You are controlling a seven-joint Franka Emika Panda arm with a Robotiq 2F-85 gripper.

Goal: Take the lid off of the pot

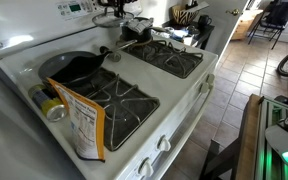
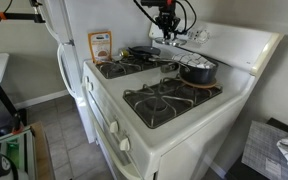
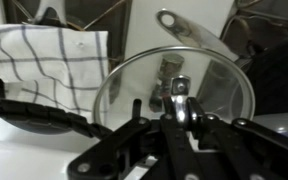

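The round top of the pan is uncovered. My gripper should move next toward the food pouch's end of the stove and lower the lid onto the low dark pan (image 1: 76,67) (image 3: 276,76).
The lid (image 3: 134,85) fills the wrist view as a round see-through disc with a thin bright rim and a metal knob. My gripper (image 3: 179,105) is shut on that knob. In an exterior view the gripper (image 1: 124,22) holds the lid (image 1: 108,18) up by the stove's back panel, clear of the pot. The pot (image 1: 74,68) is a deep dark saucepan on a back burner, with a checked towel on top and its handle pointing toward the stove's front. It also shows in an exterior view (image 2: 142,52) and at the wrist view's left edge (image 3: 24,118). The gripper (image 2: 167,33) hangs above the back burners.
A dark frying pan (image 2: 197,70) sits on the other back burner. A food pouch (image 1: 84,125) and a can (image 1: 50,105) stand at the stove's end beside the fridge. A checked towel (image 3: 44,60) and a metal pan handle are behind the lid.
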